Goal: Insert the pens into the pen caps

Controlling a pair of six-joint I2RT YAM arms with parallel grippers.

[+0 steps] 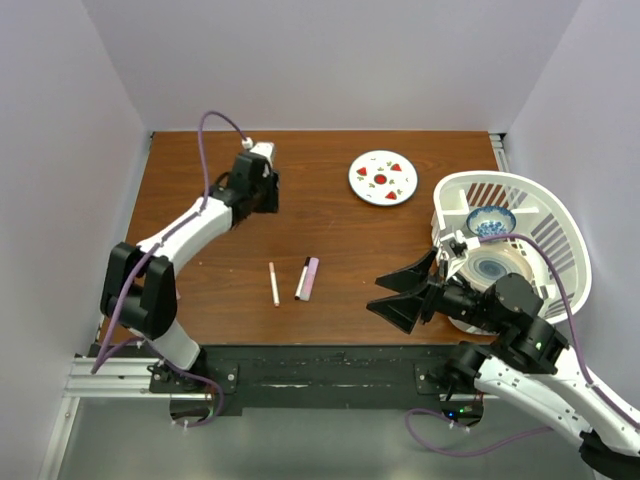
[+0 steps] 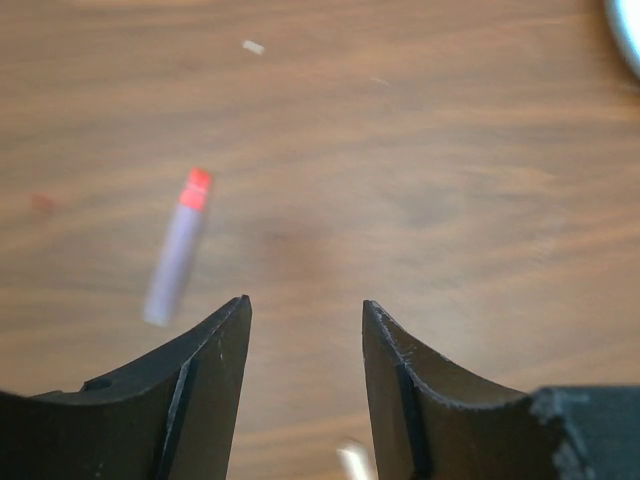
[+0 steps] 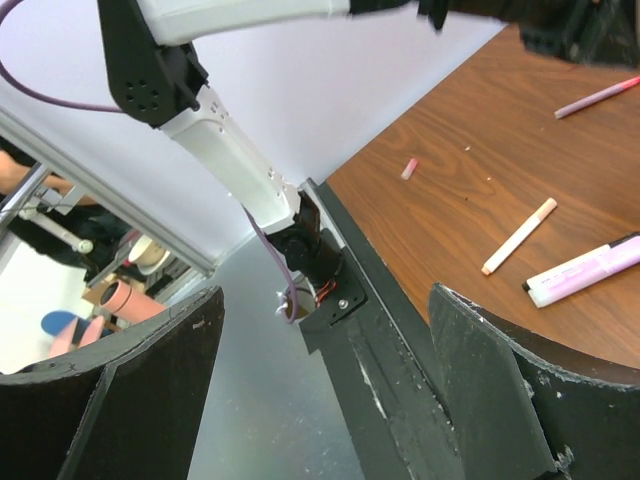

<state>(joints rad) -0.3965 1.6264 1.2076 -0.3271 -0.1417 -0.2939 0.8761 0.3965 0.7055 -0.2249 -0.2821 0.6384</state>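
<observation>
My left gripper has the thin pen below it and to its left in the wrist view, so I will shift that way and down onto the pen's purple body point(image 2: 173, 262).
A thick pale pink marker point(image 1: 308, 278) and a thin white stick point(image 1: 273, 283) lie side by side on the brown table, near the front middle. Both show in the right wrist view, the marker point(image 3: 585, 272) and the stick point(image 3: 520, 235), with a tiny pink cap point(image 3: 408, 168) and a second thin pen point(image 3: 598, 97) farther off. My left gripper point(image 1: 262, 190) hangs open and empty over the far left of the table. Its wrist view shows a blurred thin pen with a red end point(image 2: 178, 250) just ahead of the left gripper point(image 2: 305, 305), and a tiny cap point(image 2: 253, 46). My right gripper point(image 1: 375, 294) is open, empty and right of the marker.
A round white plate with red marks point(image 1: 383, 177) sits at the back middle. A white dish rack point(image 1: 540, 200) holding a blue bowl point(image 1: 491, 221) stands at the right edge. The black mounting rail point(image 3: 400, 360) runs along the table's near edge below my right gripper point(image 3: 328, 295).
</observation>
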